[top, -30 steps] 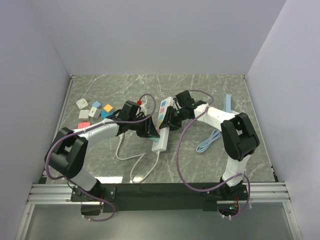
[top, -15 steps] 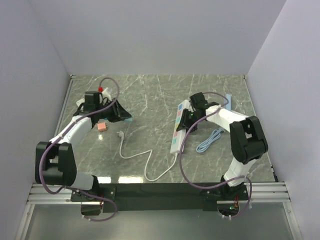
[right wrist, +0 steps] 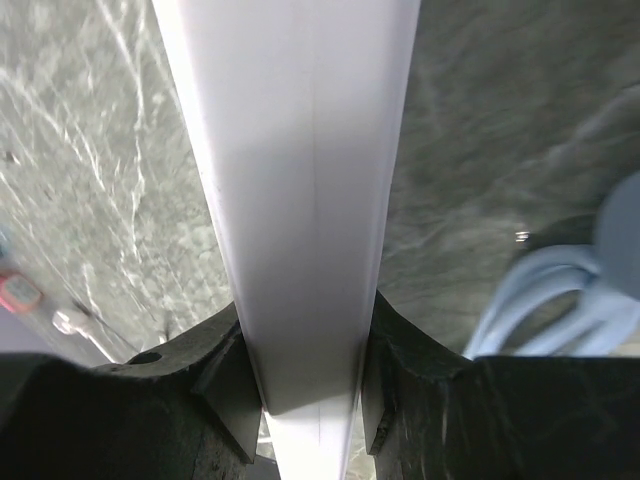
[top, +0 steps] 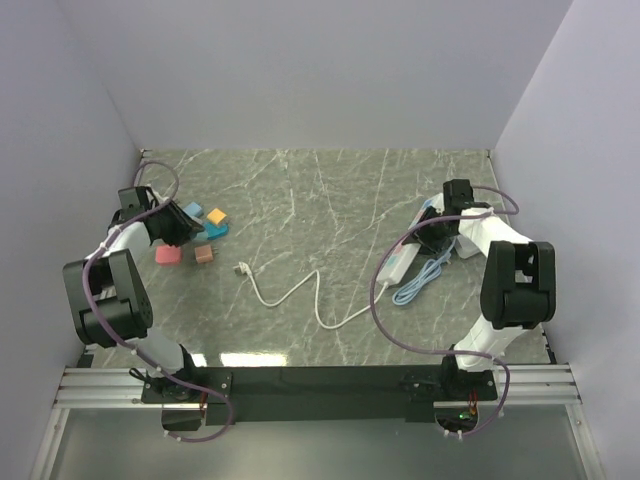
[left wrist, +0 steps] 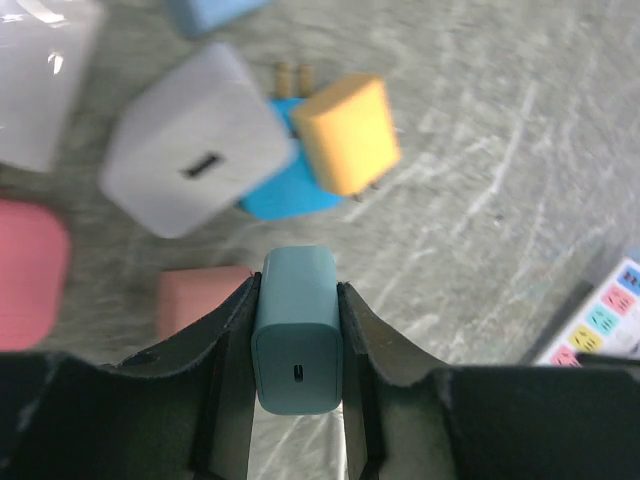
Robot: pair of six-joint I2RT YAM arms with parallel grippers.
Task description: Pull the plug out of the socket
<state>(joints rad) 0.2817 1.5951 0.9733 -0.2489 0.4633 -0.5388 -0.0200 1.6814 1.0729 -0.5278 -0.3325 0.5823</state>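
Observation:
Next, the left gripper lowers the light teal plug [left wrist: 297,335] toward the gap between the pink and salmon plugs and releases it, as the plug is already clear of the socket.
My left gripper [left wrist: 297,300] is shut on a light teal plug [left wrist: 297,335], held just above the table at the far left; in the top view that gripper [top: 178,230] covers the plug. My right gripper [right wrist: 305,330] is shut across the socket [right wrist: 300,180], a long white power strip. In the top view the socket [top: 403,260] lies at the right, with the right gripper [top: 437,238] around its middle. The two are far apart. The socket's thin white cord [top: 300,295] trails left across the table.
Several loose plugs lie by the left gripper: white [left wrist: 195,140], orange [left wrist: 345,135], blue [left wrist: 290,195], pink [left wrist: 200,300]. A coiled light blue cable [top: 420,282] lies beside the socket. Walls stand close on the left and right.
The left gripper has gone from the socket at mid-table to the far left with the plug. The right gripper has carried the socket to the right, dragging its cord.

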